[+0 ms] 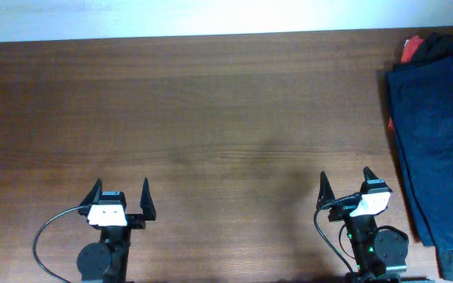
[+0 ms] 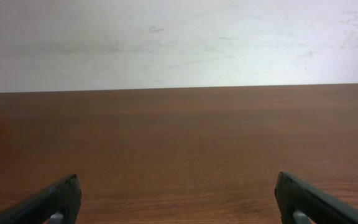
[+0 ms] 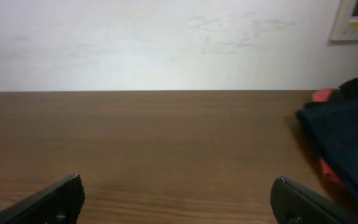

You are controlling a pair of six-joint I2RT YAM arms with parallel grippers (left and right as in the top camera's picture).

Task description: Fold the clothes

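Note:
I will reach my right gripper outward and to its right in the overhead view, tipping it down, because the navy hem by the red garment is over there.
A pile of clothes lies at the table's right edge: a dark navy garment (image 1: 439,134) on top, with a red garment (image 1: 410,49) peeking out at its far corner. The pile also shows at the right of the right wrist view (image 3: 347,137). My left gripper (image 1: 121,192) is open and empty near the front edge at the left; only bare wood lies between its fingers (image 2: 178,199). My right gripper (image 1: 345,181) is open and empty near the front edge, just left of the pile (image 3: 176,198).
The brown wooden table (image 1: 211,118) stretches between the arms and the far edge. A pale wall (image 2: 179,37) stands behind the table. A black cable (image 1: 49,228) loops beside the left arm's base.

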